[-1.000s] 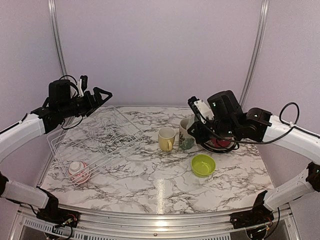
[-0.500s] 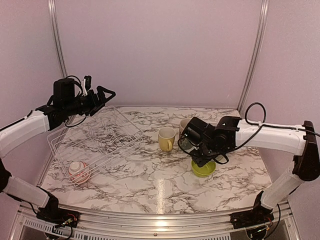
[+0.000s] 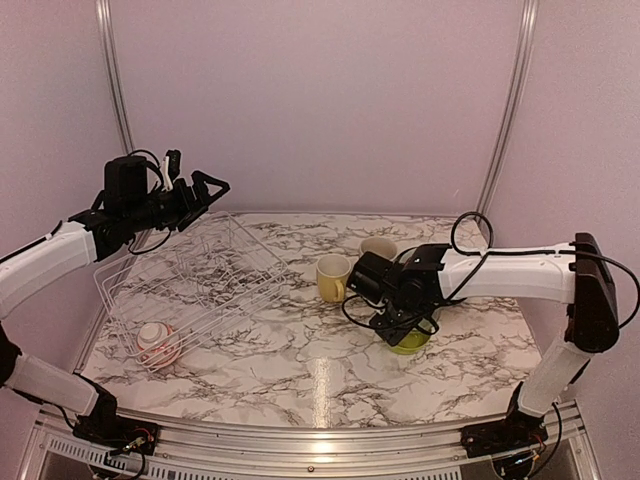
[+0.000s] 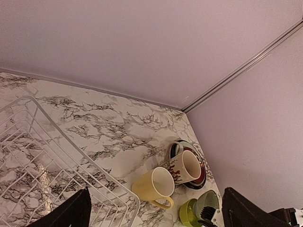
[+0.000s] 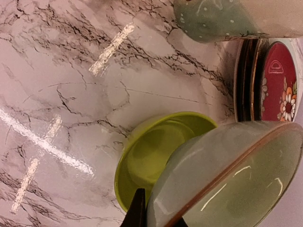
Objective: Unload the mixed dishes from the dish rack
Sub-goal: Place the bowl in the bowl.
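Note:
I next need to lower my right gripper and release the pale green bowl's rim, as this bowl still hangs tilted above the inside of the lime-green bowl (image 3: 411, 343) (image 5: 154, 151).
My right gripper (image 3: 398, 312) is shut on the rim of a pale green bowl (image 5: 227, 179), held tilted with its edge dipping into the lime-green bowl (image 5: 147, 156) on the table. One dark finger (image 5: 139, 210) shows outside the rim; the tip of the other shows inside. My left gripper (image 3: 207, 188) hangs open and empty above the far edge of the white wire dish rack (image 3: 190, 285). A red-patterned bowl (image 3: 157, 343) lies in the rack's near corner. The lime-green bowl (image 3: 412, 343) sits mostly under the right wrist.
A yellow mug (image 3: 333, 277) and a beige patterned mug (image 4: 182, 168) lie beside a stack of plates (image 5: 262, 80) at the right rear. The rack (image 4: 28, 156) fills the left side of the table, and walls close in behind.
The right arm has swung down and left from over the plates, carrying the pale green bowl onto the lime-green bowl. The left arm has barely moved.

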Robot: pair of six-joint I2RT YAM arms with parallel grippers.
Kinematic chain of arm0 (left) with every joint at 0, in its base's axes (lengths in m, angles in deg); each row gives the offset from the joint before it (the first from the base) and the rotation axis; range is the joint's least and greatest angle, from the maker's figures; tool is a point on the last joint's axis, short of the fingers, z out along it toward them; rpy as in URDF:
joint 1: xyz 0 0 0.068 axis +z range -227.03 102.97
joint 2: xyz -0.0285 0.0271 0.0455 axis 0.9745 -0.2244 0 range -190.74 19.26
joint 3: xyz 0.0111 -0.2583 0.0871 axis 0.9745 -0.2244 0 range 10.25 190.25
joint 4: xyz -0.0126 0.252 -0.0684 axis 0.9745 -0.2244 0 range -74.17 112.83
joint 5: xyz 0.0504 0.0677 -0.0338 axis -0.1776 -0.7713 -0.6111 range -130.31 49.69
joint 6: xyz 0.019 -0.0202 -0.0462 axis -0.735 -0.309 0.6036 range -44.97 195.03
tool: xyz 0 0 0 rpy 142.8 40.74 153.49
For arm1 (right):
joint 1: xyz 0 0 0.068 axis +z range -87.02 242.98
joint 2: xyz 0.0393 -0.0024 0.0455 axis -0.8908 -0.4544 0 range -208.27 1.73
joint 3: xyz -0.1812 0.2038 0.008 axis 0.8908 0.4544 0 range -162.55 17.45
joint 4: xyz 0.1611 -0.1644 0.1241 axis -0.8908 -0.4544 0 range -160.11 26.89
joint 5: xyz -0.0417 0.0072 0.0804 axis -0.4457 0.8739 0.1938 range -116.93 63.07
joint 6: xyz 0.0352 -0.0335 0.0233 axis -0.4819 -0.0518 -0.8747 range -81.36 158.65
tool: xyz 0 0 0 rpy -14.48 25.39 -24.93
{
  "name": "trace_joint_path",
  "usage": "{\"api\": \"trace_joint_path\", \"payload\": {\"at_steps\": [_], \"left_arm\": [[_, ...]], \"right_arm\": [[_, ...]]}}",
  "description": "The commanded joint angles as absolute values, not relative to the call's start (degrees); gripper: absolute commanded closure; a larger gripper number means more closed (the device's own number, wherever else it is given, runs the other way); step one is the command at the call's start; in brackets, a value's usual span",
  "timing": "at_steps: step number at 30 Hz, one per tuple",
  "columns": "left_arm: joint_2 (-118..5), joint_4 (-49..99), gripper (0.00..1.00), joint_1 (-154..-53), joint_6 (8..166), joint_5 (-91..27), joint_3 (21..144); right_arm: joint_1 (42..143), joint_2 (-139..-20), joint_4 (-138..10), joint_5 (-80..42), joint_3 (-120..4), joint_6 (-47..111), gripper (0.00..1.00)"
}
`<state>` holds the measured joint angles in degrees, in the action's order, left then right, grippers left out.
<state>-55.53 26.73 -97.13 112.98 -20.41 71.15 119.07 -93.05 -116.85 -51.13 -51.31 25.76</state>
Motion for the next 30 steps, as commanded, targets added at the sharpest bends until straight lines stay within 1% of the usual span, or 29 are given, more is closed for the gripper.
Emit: {"api": "trace_joint_path", "payload": {"at_steps": [1,10,17,22,26,28,30], "left_arm": [[-54.98,25.29,0.01,-96.89,111.47,-20.54,71.09],[-54.46,24.64,0.01,-96.89,111.03,-20.81,70.72],[-54.22,24.31,0.01,-96.88,110.89,-20.82,70.72],[-54.47,24.52,0.01,-96.9,111.02,-20.4,70.89],[-54.3,24.36,0.01,-96.85,111.1,-20.42,70.98],[-54.0,24.11,0.01,-96.89,110.95,-20.52,70.98],[-53.9,23.83,0.01,-96.86,110.85,-20.68,70.98]], "right_arm": [[119.57,-93.35,-115.26,-51.61,-52.41,27.53,1.0],[119.49,-95.38,-115.14,-51.33,-50.21,27.59,1.0],[118.8,-94.34,-114.66,-50.93,-48.85,26.6,1.0],[118.22,-94.1,-113.47,-49.5,-48.23,26.6,0.94],[118.0,-94.16,-112.51,-48.55,-48.12,26.56,0.83],[118.08,-94.12,-112.51,-48.61,-48.27,26.52,0.78],[118.07,-93.8,-112.67,-48.76,-48.55,26.52,0.76]]}}
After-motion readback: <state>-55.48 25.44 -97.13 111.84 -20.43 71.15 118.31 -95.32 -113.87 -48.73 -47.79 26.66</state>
